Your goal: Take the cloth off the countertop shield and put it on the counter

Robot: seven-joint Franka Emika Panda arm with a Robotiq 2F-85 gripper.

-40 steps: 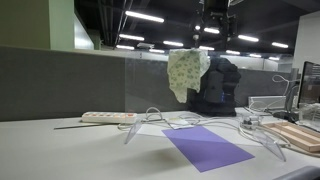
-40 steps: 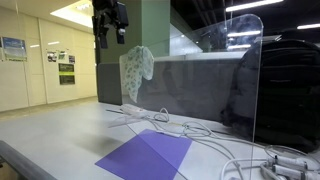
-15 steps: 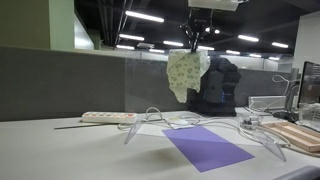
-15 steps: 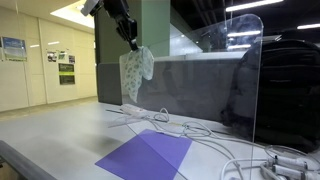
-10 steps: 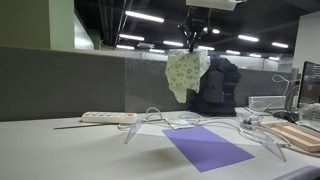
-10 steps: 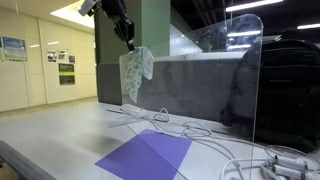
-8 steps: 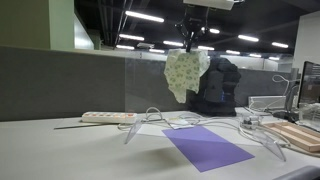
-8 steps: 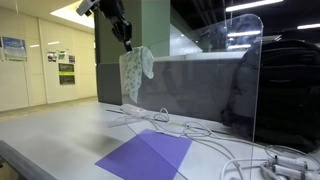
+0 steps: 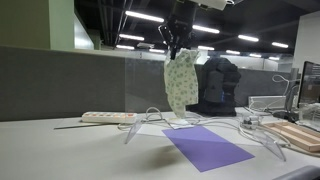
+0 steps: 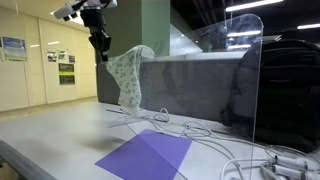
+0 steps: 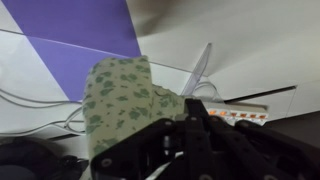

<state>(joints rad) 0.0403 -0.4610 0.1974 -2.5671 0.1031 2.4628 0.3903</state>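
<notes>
The robot's gripper will next pull away from the shield and then lower over the bare counter beside the purple sheet, because the cloth still stretches to the top edge of the shield.
The pale speckled cloth hangs limp high above the counter, its upper corner pinched in my gripper. In an exterior view the gripper holds the cloth out to the side of the clear countertop shield, and one cloth corner still stretches back toward the panel's top edge. The shield stands upright on its curved feet. In the wrist view the cloth lies against my dark fingers, with the white counter far below.
A flat purple sheet lies on the counter in front of the shield, also seen from above. A power strip and loose cables lie near the panel's feet. A wooden board sits at one end.
My gripper shut on the cloth's top and moved sideways away from the panel, drawing the cloth off its top edge so that it now hangs longer and narrower.
</notes>
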